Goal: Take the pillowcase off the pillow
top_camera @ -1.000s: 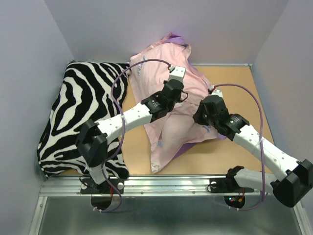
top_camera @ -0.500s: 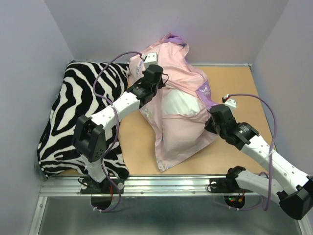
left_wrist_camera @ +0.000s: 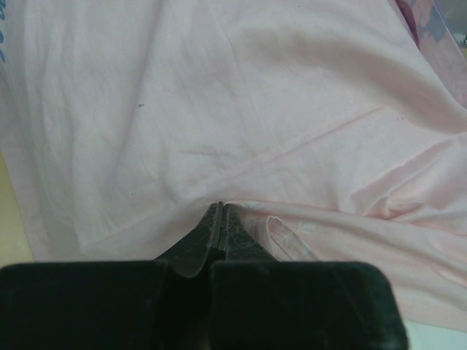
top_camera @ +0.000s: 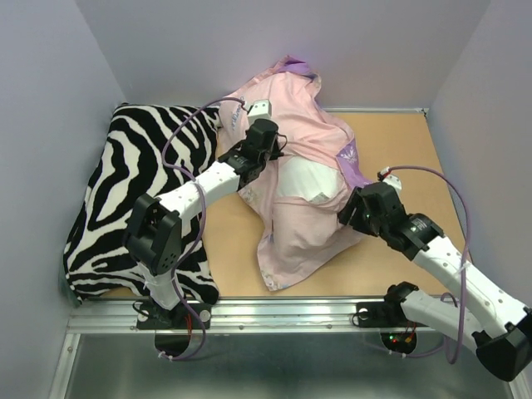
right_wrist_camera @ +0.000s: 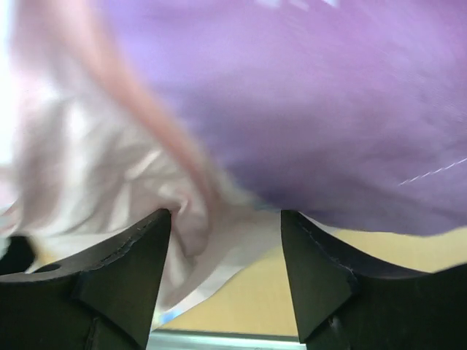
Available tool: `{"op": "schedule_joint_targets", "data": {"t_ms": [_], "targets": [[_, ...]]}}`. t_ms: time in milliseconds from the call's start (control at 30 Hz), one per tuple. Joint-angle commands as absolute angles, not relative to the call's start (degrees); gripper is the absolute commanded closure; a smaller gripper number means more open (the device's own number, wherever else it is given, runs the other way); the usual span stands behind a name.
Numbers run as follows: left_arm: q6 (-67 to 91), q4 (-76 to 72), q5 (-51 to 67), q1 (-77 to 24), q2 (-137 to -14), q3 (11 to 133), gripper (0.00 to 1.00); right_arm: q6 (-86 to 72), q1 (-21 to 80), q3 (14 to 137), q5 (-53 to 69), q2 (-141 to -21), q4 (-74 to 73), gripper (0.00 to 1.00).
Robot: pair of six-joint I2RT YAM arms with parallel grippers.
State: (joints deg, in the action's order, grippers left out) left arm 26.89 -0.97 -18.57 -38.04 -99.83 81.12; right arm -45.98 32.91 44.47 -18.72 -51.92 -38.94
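My right gripper should move slightly away from my base onto the purple hem, open fingers around its edge.
The pillowcase point(top_camera: 303, 133) lies rumpled in the middle of the table with its pale pink inside showing and a purple patch at its right edge. Through its opening shows the white pillow point(top_camera: 304, 183). My left gripper point(top_camera: 269, 148) is at the case's upper left, shut on a fold of the pink fabric point(left_wrist_camera: 241, 146); its fingertips point(left_wrist_camera: 220, 207) meet on the cloth. At the case's right lower edge my right gripper point(top_camera: 350, 214) is open. Its jaws stand wide in the right wrist view point(right_wrist_camera: 226, 219), with loose pale fabric point(right_wrist_camera: 109, 160) between them and purple cloth point(right_wrist_camera: 328, 109) above.
A black-and-white zebra-striped pillow point(top_camera: 133, 191) fills the left side of the table against the wall. Bare wood point(top_camera: 399, 141) shows at the right and in front of the case. A metal rail point(top_camera: 274, 314) runs along the near edge.
My left arm pulled the pillowcase up and to the left, uncovering the white pillow. My right gripper opened and let go of the fabric, staying at the case's right edge.
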Motion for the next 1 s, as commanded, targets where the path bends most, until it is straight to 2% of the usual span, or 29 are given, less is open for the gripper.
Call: {"op": "schedule_joint_targets", "data": {"t_ms": [0,133,333,467,600,633,667,700,800,833,967], "targets": [[26.02,-3.87,-20.39,-39.46,-98.88,80.42,1.0,-42.46,32.52,57.89,-13.63,-50.09,-41.3,0.32],[25.58,-3.78,-20.04,-40.52,-99.14,81.03,1.0,-41.66,32.61,63.52,-14.15,-52.02,-42.27,0.31],[24.96,-3.25,-20.13,-41.92,-99.4,81.65,1.0,-39.55,32.52,68.46,-21.87,-61.67,-42.19,0.23],[24.96,-2.2,-20.74,-41.92,-99.67,82.62,1.0,-39.29,32.52,66.71,-28.73,-67.58,-42.54,0.21],[24.52,-0.71,-22.23,-41.84,-99.84,83.76,1.0,-40.69,32.35,60.93,-33.55,-65.4,-43.94,0.22],[24.35,-0.53,-22.32,-41.75,-99.84,84.19,1.0,-41.04,32.17,60.04,-34.1,-64.52,-45.08,0.27],[24.43,-0.27,-22.59,-41.49,-99.76,84.2,1.0,-41.57,31.99,58.99,-34.28,-63.64,-45.52,0.47],[24.52,-0.18,-22.59,-41.31,-99.58,84.2,1.0,-42.36,31.64,57.15,-34.36,-61.81,-45.96,0.59],[24.7,-0.09,-22.41,-40.08,-98.27,83.33,1.0,-46.12,31.03,52.93,-36.02,-59.6,-47.02,0.89],[25.05,-0.09,-22.41,-39.21,-97.22,82.97,1.0,-49.19,31.03,51.69,-36.56,-58.72,-47.02,0.93],[25.14,-0.09,-21.62,-37.62,-94.93,80.78,1.0,-53.43,30.94,42.5,-36.04,-52.57,-41.86,0.99]]}}
